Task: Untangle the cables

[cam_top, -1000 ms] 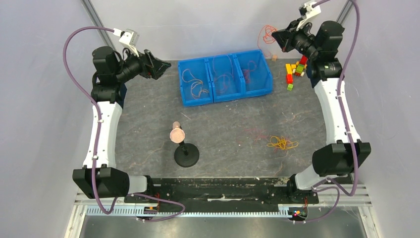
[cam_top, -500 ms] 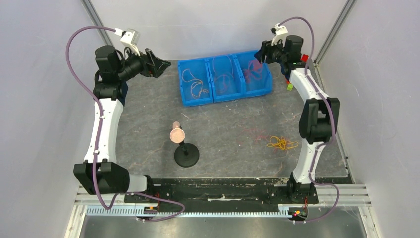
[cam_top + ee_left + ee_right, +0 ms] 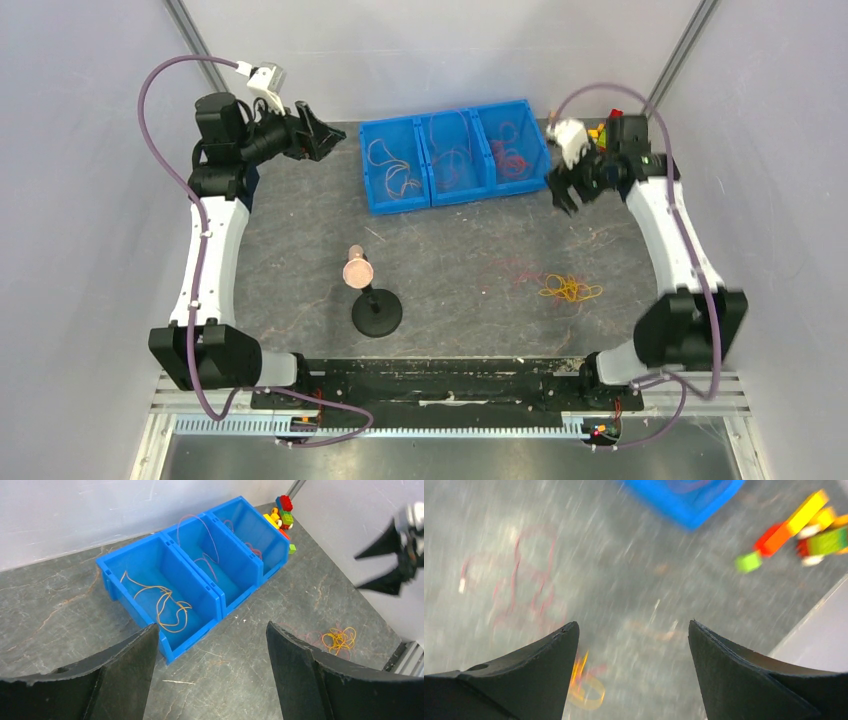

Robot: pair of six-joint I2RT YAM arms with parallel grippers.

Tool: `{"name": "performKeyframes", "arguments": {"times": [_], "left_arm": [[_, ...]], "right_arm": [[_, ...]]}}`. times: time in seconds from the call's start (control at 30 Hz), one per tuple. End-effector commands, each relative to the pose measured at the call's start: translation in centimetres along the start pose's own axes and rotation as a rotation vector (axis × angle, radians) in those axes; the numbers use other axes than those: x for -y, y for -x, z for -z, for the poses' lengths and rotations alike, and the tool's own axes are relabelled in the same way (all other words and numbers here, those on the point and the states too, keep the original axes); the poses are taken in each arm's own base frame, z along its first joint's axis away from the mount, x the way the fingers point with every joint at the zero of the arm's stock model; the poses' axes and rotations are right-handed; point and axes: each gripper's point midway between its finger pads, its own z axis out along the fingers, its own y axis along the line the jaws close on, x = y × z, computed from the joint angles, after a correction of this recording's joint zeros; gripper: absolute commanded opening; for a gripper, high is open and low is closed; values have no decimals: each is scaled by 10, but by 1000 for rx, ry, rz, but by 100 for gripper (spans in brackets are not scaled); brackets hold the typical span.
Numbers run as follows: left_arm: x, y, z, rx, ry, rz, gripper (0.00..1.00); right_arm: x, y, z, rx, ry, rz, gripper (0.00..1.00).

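The red-pink strand's loops lie below and back from my right gripper. They get my right gripper next, lowered back onto where they spread clear of the yellow tangle.
On the table, a small yellow tangle of cables [image 3: 571, 290] lies front right, with a thin red-pink strand [image 3: 514, 270] looped just to its left. Separate strands lie in the blue bins [image 3: 455, 190]: orange [image 3: 161, 603] in the left one, pink [image 3: 206, 560] in the middle, red [image 3: 511, 160] in the right. My right gripper [image 3: 568, 195] hangs open and empty in front of the right bin; its blurred wrist view shows the red-pink strand [image 3: 519, 580] and yellow tangle [image 3: 585, 689] below. My left gripper [image 3: 322, 135] is open and empty, raised at the back left.
A black stand [image 3: 377, 313] with a round pinkish disc [image 3: 358, 271] rises in the middle front. Coloured toy bricks [image 3: 799, 525] sit at the back right corner, partly behind my right arm. Grey walls close the back and sides.
My right gripper carried a dangling red strand from the back right corner over the right bin, opened, and has swung down in front of the bins. The left arm barely moved.
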Motion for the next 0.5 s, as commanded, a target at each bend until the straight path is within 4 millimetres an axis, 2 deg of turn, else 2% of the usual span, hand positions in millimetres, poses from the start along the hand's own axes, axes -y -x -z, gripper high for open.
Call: {"name": "performKeyframes", "arguments": {"times": [0.0,0.1,0.17,0.23,0.33,0.47], "left_arm": [[18,9,4,43,-74,3,85],[26,10,7,46,-95,-6,85],[28,11,9,51,-96,-23,85],[29,13,11,55,-90,-35,85],[29,12,13,52,-84,-45,85],[28,9,14,43,-82,-46,85]], "right_arm": [[-81,-129,55,-394,223,191,83],[-99,-179,58,-516,251,197,76],[-100,-197,50,-538,228,200,71],[-100,-204,39,-519,206,202,67],[-104,-198,27,-477,230,160,61],[-108,-158,15,-341,270,57,63]]}}
